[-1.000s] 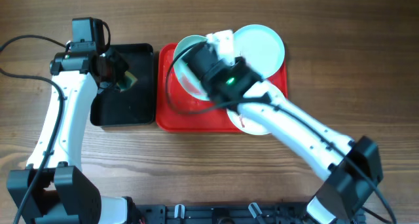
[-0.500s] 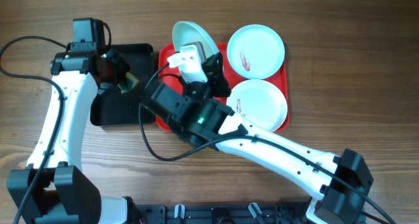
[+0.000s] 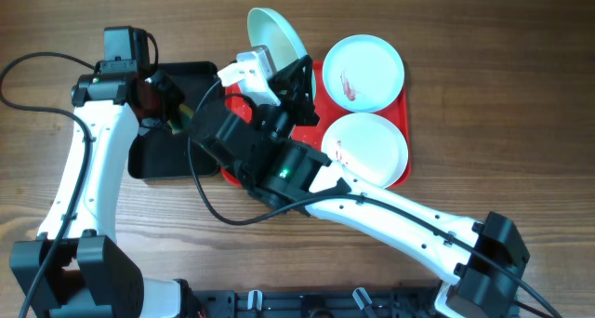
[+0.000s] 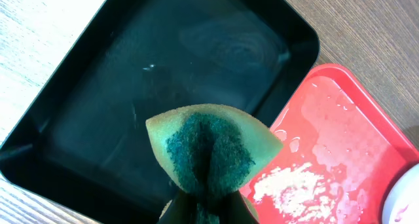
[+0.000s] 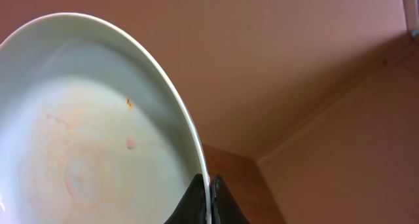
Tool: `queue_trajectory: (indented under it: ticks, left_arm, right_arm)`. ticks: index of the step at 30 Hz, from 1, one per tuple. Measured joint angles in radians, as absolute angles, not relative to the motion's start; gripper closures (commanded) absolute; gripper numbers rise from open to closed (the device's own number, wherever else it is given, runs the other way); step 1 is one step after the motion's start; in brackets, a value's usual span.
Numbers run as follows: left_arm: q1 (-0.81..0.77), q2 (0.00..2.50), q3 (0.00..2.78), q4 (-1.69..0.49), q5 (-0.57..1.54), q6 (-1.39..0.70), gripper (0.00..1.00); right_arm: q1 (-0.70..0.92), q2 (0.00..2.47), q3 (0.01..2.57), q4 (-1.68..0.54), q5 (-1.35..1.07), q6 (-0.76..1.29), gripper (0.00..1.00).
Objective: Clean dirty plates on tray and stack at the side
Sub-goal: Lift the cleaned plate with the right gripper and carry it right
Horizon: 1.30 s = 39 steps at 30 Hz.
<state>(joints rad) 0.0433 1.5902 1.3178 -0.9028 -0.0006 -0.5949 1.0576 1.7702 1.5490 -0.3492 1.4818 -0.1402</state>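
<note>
My right gripper will next swing beyond the red tray, to the right in the overhead view, lower the plate flat and let it go, since bare wood shows there.
My right gripper is shut on the rim of a pale aqua plate, held tilted on edge above the far left of the red tray. In the right wrist view the plate shows a faint reddish smear and my jaws pinch its rim. Two more plates lie flat on the tray: the far one and the near one, each with a red smear. My left gripper is shut on a green-and-yellow sponge over the black tray.
The black tray sits left of the red tray on the wooden table. The red tray's left part is wet, with white glare. My right arm crosses the table's middle and hides part of the red tray.
My right arm swung left across the tray, uncovering the two flat plates. It raised the aqua plate on edge and shifted it a little further up.
</note>
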Motion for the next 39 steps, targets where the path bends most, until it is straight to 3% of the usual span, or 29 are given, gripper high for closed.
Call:
queue_trajectory:
  ticks: [11,18,25,31,39]
  left_arm:
    - [0.043,1.591,1.318,-0.903,0.017,-0.595,0.96]
    - [0.043,1.591,1.318,-0.903,0.025,-0.595,0.96]
    - [0.043,1.591,1.318,-0.897,0.027,-0.595,0.96]
    - [0.043,1.591,1.318,-0.89,0.037,-0.595,0.96]
    - [0.043,1.591,1.318,-0.89,0.051,-0.595,0.96]
  right_arm:
    - [1.058,1.77,1.549,-0.415,1.369,-0.182,0.96]
    - [0.977,1.769,1.552,-0.718,1.052,0.052,0.96]
    - [0.789,1.765,1.552,-0.754,0.904,0.192,0.96]
    - [0.783,1.686,1.554,-0.665,0.857,0.119,0.96]
    - [0.841,1.71,1.559,-0.73,0.886,0.056,0.96]
